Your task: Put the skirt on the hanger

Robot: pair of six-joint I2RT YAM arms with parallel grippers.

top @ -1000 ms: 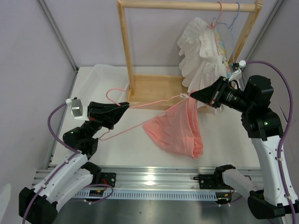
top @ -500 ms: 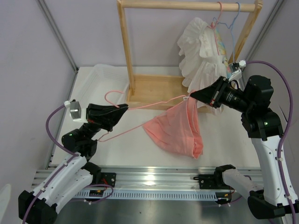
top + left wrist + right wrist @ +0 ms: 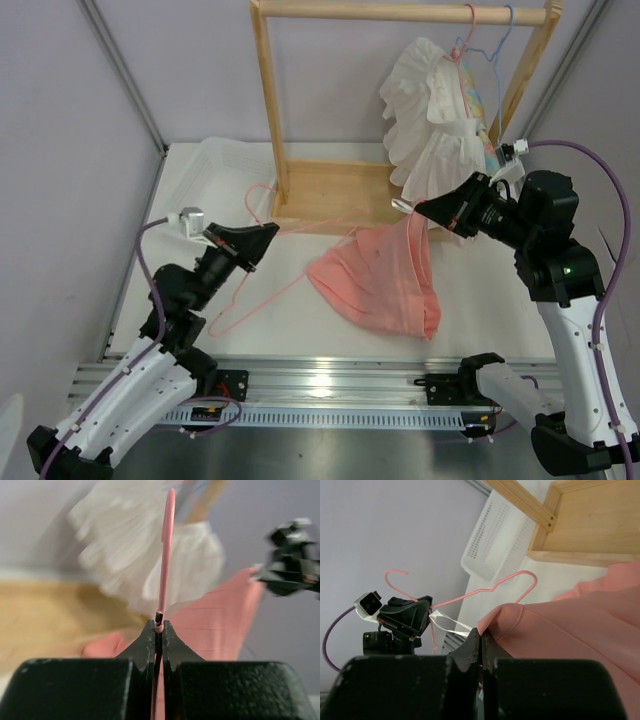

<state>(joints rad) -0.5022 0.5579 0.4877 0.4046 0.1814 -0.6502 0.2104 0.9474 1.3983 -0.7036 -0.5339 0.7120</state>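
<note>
My left gripper should move up and outward next, put the hook over the rack's bare bar end (image 3: 304, 8) and let go, because the other garments hang at the opposite end.
The salmon-pink skirt (image 3: 385, 280) hangs from my right gripper (image 3: 418, 209), which is shut on its waistband corner (image 3: 502, 617); its lower part rests on the table. My left gripper (image 3: 265, 234) is shut on the thin pink hanger (image 3: 262, 200) near the base of its hook, and the wire (image 3: 167, 545) runs straight up from the jaws. The hanger's triangle (image 3: 268, 295) slopes down to the table, its far arm reaching toward the skirt's top. In the right wrist view the hanger (image 3: 485, 591) reaches above and past the skirt's held corner, then bends back behind the skirt's edge.
A wooden rack (image 3: 290, 120) stands at the back. A white ruffled garment (image 3: 430, 120) and a pastel garment hang at its right on a pink and a blue hanger (image 3: 500, 45). A white basket (image 3: 225, 160) lies at the back left. A metal rail (image 3: 330, 385) runs along the near edge.
My left gripper has turned with its fingertips staying about in place, swinging the hanger's hook rightward toward the rack. My right gripper has shifted slightly right and down with the skirt.
</note>
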